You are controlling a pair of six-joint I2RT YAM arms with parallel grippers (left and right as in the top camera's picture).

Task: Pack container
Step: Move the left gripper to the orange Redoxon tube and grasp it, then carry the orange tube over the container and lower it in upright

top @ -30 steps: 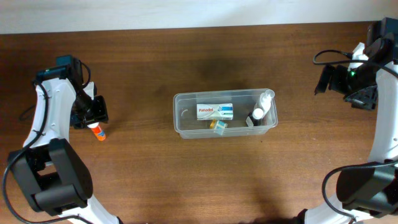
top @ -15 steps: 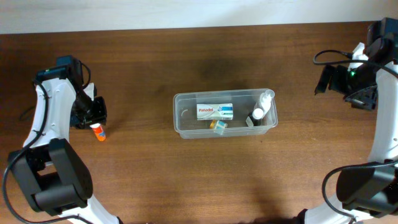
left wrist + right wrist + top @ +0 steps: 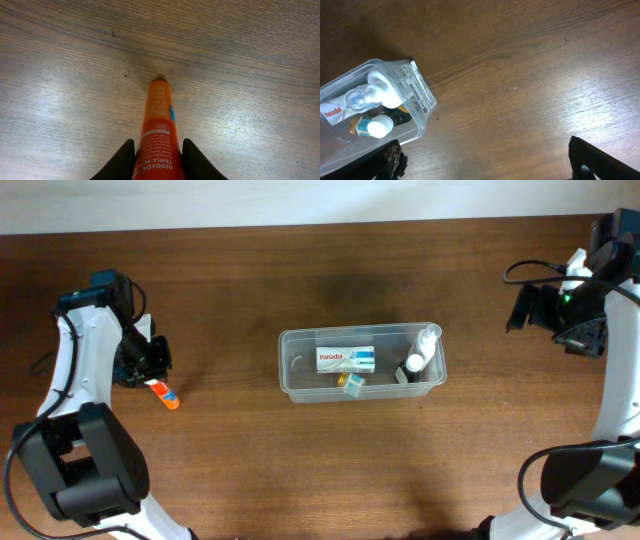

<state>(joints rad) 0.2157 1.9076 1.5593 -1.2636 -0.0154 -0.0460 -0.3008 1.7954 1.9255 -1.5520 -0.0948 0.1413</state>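
The left gripper lifts the tube next, carries it over to the container [image 3: 300,385] and lowers it between the Panadol box and white bottle, where the container's bottom is empty.
The clear plastic container [image 3: 300,385] stands mid-table and holds a white Panadol box [image 3: 346,359], a white bottle [image 3: 427,343], a dark bottle [image 3: 412,367] and a small yellow item [image 3: 351,382]. It also shows in the right wrist view [image 3: 422,107]. My left gripper [image 3: 148,372] is at the left of the table, shut on an orange Redoxon tube [image 3: 159,127], which also shows in the overhead view [image 3: 164,394]. The tube's far end touches the wood. My right gripper [image 3: 485,162] is wide open and empty at the far right, apart from the container.
Bare brown wood lies between my left gripper and the container. The table's back edge [image 3: 320,225] meets a pale wall.
The orange tube has shifted slightly right and tilted in my left gripper. The right arm and the container have not moved.
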